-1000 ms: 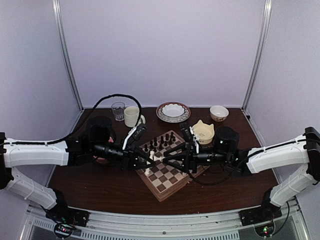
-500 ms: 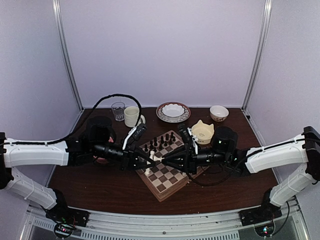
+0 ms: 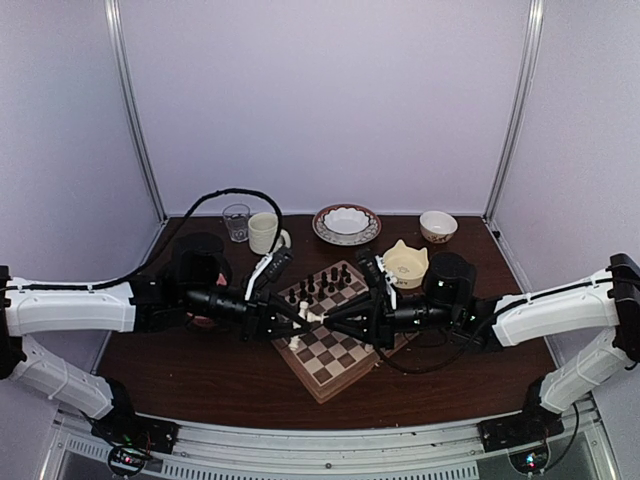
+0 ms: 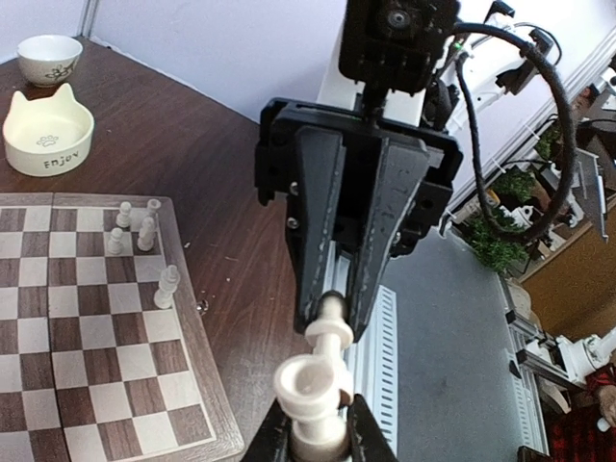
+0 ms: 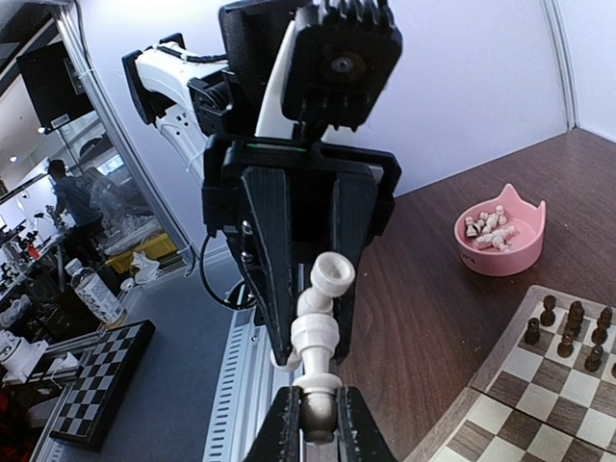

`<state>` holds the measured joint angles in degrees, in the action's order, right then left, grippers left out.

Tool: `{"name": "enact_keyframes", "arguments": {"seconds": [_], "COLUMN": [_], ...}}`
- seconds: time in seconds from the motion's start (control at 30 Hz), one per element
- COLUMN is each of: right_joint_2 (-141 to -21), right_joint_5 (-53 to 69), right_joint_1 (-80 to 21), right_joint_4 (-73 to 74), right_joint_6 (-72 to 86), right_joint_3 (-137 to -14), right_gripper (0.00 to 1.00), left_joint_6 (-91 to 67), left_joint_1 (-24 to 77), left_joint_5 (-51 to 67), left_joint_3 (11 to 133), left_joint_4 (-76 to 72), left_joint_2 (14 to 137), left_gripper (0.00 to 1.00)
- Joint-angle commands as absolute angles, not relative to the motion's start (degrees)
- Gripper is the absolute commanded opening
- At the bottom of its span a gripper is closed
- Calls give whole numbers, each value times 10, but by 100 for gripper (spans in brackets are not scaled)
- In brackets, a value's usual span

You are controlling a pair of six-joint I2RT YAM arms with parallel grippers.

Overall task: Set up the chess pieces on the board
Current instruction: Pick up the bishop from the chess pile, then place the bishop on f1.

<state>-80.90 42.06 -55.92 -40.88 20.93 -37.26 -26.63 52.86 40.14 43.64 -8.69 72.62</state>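
Note:
My right gripper will turn downward next, put its piece down on the pale edge square of the board and let go, because that square is empty between the lone cream piece and the corner group.
Both grippers meet tip to tip above the middle of the board [image 3: 335, 368]. My left gripper [image 4: 318, 428] is shut on a cream chess piece [image 4: 310, 385] whose hollow round base faces the camera. My right gripper [image 5: 318, 416] is shut on the rounded head of a slim collared cream piece [image 5: 316, 339] that touches the first; whether they are separate I cannot tell. Cream pieces [image 4: 135, 231] stand near one corner of the board [image 4: 87, 385]. Dark pieces [image 3: 320, 285] fill the board's far side.
A pink cat-ear bowl [image 5: 500, 236] holds several cream pieces. A cream cat-ear bowl [image 3: 407, 263] sits right of the board, with a small white bowl [image 3: 438, 226] behind it. At the back stand a plate with a bowl [image 3: 346, 223], a mug [image 3: 264, 232] and a glass [image 3: 236, 221].
My right gripper has shifted slightly left toward the left gripper and shut on the head of the cream piece. The left arm has held still.

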Motion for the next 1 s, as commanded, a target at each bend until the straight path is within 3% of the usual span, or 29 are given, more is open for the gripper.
{"name": "enact_keyframes", "arguments": {"seconds": [0.0,0.23,0.33,0.43,0.63,0.97], "right_joint_2": [-774,-717,-708,-719,-750,-843], "right_joint_5": [382,292,245,211,240,40], "right_joint_1": [-563,-552,-552,-552,-559,-595], "right_joint_4": [-314,-163,-21,161,385,651], "right_joint_6": [165,104,51,8,-22,-6], "right_joint_3": [-400,-424,-488,-564,-658,-793], "right_gripper": [0,0,0,0,0,0], "left_joint_6": [-250,-250,-252,-248,-239,-233], "left_joint_1": [531,529,530,530,530,530], "left_joint_5": [306,121,59,58,53,51], "left_joint_3": [439,413,408,394,387,385], "left_joint_4": [-58,66,124,142,180,191], "left_joint_2": [680,560,521,492,450,455], "left_gripper": [4,7,7,7,7,7]}}
